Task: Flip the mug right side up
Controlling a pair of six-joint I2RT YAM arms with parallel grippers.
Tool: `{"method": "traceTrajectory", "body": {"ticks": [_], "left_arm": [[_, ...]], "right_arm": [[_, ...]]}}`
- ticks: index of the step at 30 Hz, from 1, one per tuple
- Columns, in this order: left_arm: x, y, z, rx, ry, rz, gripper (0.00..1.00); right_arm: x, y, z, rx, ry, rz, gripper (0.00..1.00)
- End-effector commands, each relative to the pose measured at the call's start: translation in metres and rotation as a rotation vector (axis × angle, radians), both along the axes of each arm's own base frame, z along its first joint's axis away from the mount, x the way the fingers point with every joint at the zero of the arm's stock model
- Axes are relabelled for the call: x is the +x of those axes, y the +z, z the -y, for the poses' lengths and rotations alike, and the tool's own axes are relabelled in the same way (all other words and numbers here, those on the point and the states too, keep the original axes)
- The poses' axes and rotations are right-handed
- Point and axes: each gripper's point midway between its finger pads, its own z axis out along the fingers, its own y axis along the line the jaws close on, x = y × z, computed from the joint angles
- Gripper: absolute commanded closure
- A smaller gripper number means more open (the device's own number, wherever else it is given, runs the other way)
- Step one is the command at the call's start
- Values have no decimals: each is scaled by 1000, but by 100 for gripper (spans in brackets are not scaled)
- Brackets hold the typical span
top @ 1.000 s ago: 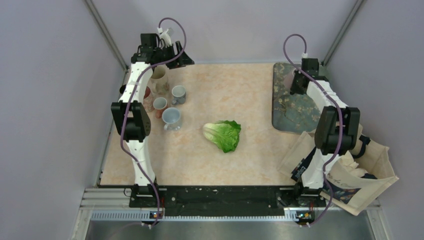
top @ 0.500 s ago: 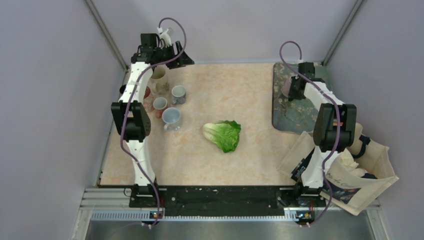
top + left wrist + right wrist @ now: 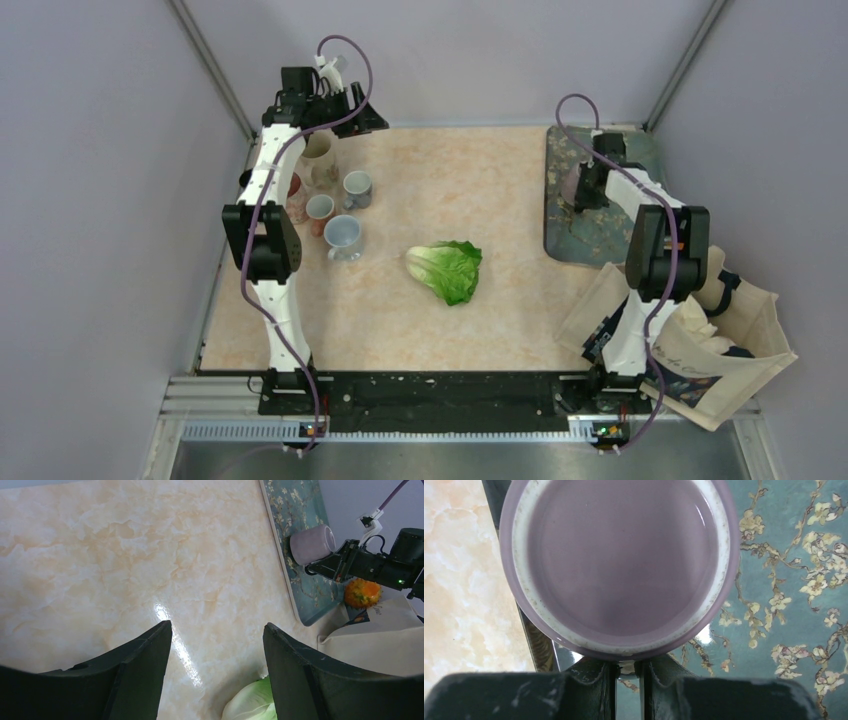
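My right gripper carries the mug to the left in the top view next, tilting to release it on the bare tabletop, since the mug's base faces up.
The mug (image 3: 619,565) is pale purple, and its base with the unglazed foot ring faces the right wrist camera. My right gripper (image 3: 628,666) is shut on a narrow part at the mug's lower edge, seemingly the handle. The left wrist view shows the mug (image 3: 312,544) tilted on its side, held over the floral tray (image 3: 300,510). From above, the mug (image 3: 573,186) sits at the tray's left edge beside my right gripper (image 3: 586,190). My left gripper (image 3: 217,645) hangs open and empty at the back left (image 3: 362,116).
Several upright mugs and a jug (image 3: 335,205) cluster at the left under the left arm. A lettuce (image 3: 447,270) lies mid-table. A tote bag (image 3: 700,340) slumps at the front right by the right arm's base. The tray (image 3: 600,225) has pale blossom print.
My right gripper has drawn back toward the near-left over the tray, carrying the mug into view at the tray's left edge. The left arm has not moved.
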Motion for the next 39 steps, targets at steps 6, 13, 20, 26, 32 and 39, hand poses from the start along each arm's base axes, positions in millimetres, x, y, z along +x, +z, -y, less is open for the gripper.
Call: {"method": "traceTrajectory", "body": {"ticks": [6,13,20,26,32,39], "left_arm": [[-7,56,2,-17,-17,143,28],[-7,56,2,-17,-17,143,28],[-7,56,2,-17,-17,143,28],[-7,56,2,-17,-17,143,28],[-7,56,2,-17,-17,143,28],[-7,56,2,-17,-17,143,28]], "right_arm": [[24,24,1,-5,3,116,100],[37,63,-30,153,54,210,100],[45,104,-95,576,70,300,100],[46,118,-154,758,135,309,100],[44,120,-188,847,180,288,100],[38,125,-206,965,222,272,100]]}}
